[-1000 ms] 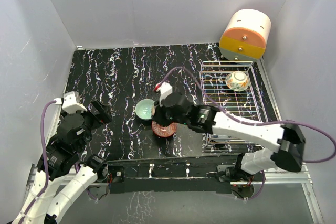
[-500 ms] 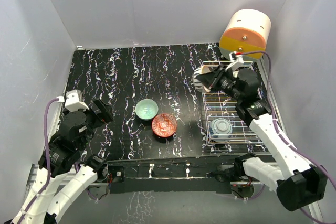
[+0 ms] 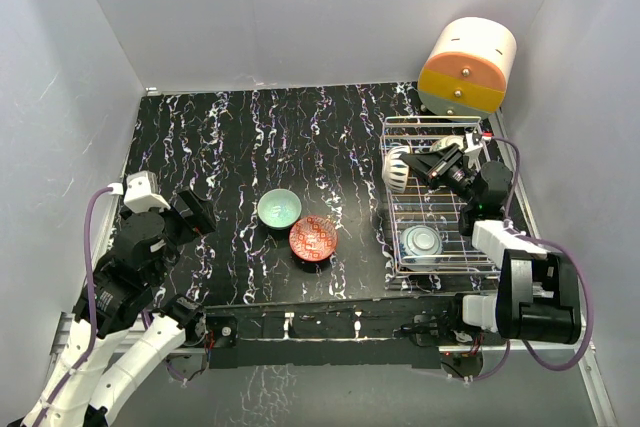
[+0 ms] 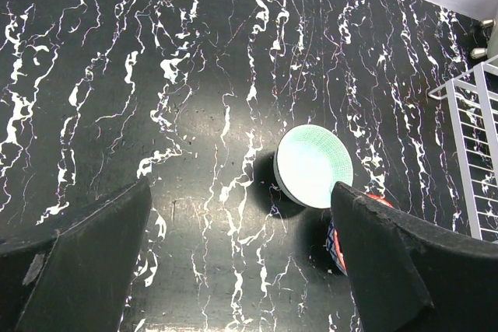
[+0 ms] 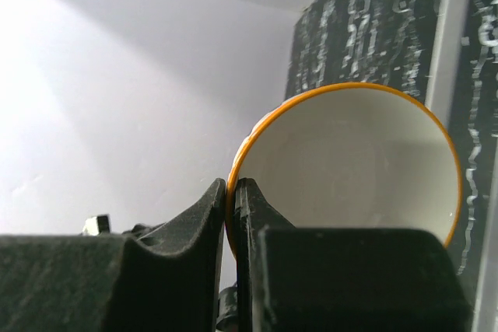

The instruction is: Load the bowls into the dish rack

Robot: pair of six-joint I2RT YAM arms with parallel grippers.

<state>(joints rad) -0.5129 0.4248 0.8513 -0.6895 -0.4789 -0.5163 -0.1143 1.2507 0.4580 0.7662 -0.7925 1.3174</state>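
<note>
My right gripper will next move right in the top view and go down to the bare rack wires below it to let go, because the cream bowl sticks out over the rack's side bar.
My right gripper is shut on the rim of the cream bowl with an orange rim and holds it on edge over the far left part of the silver wire dish rack. In the right wrist view the fingers pinch that rim, with the bowl's pale inside facing me. A blue-grey bowl lies upside down in the rack's near part. The mint green bowl and a red patterned bowl stand on the table. My left gripper is open and empty, left of them.
The cream-and-orange drawer box stands at the back right, just behind the rack. White walls close in the black marbled table on three sides. The rack's edge shows at the right of the left wrist view.
My right gripper went from the red and green bowls in the middle to the rack. A blue-grey bowl now lies in the rack. The cream bowl went from the middle to the rack in my right gripper.
</note>
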